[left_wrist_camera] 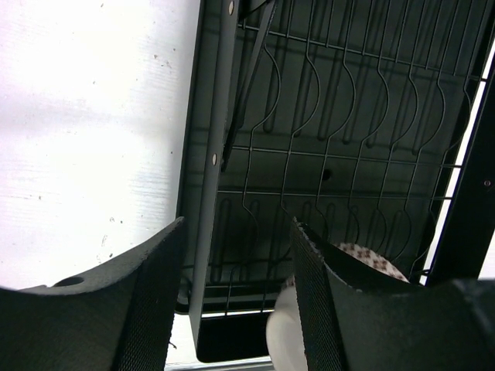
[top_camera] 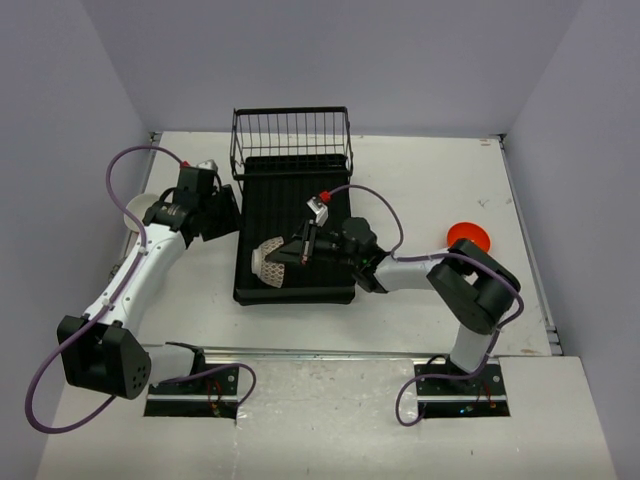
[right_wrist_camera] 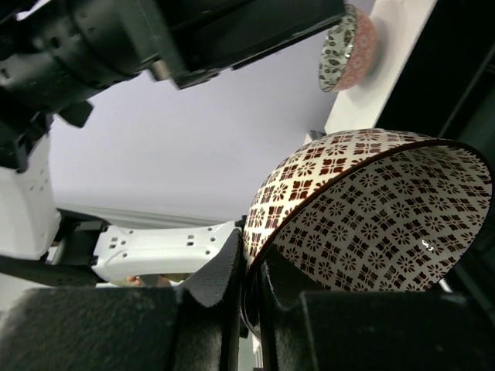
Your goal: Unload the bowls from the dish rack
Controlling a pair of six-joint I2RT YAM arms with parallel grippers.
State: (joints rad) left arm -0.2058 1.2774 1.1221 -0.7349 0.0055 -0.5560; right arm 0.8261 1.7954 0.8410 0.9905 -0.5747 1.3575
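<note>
My right gripper has the patterned bowl and next needs to carry it to the right in the top view, down into the orange-red round dish (top_camera: 468, 237), and release it, since that dish is empty.
The black dish rack (top_camera: 330, 280) lies mid-table, its wire basket (top_camera: 290, 135) at the far end. My right gripper (top_camera: 287, 256) reaches over the rack's near left part and is shut on the rim of a white bowl with a dark red pattern (top_camera: 268, 262). In the right wrist view its jaws (right_wrist_camera: 251, 255) pinch that bowl's wall (right_wrist_camera: 363, 209), one finger inside and one outside. My left gripper (top_camera: 230, 212) hangs open at the rack's left rim (left_wrist_camera: 205, 178); nothing is between its fingers (left_wrist_camera: 155, 294). The patterned bowl (left_wrist_camera: 371, 259) shows low in that view.
A second bowl, pink outside (right_wrist_camera: 348, 48), stands on the table left of the rack, half hidden by my left arm (top_camera: 140, 207). An orange-red round dish (top_camera: 467, 238) sits on the table to the right. Walls close in the table at left, right and back.
</note>
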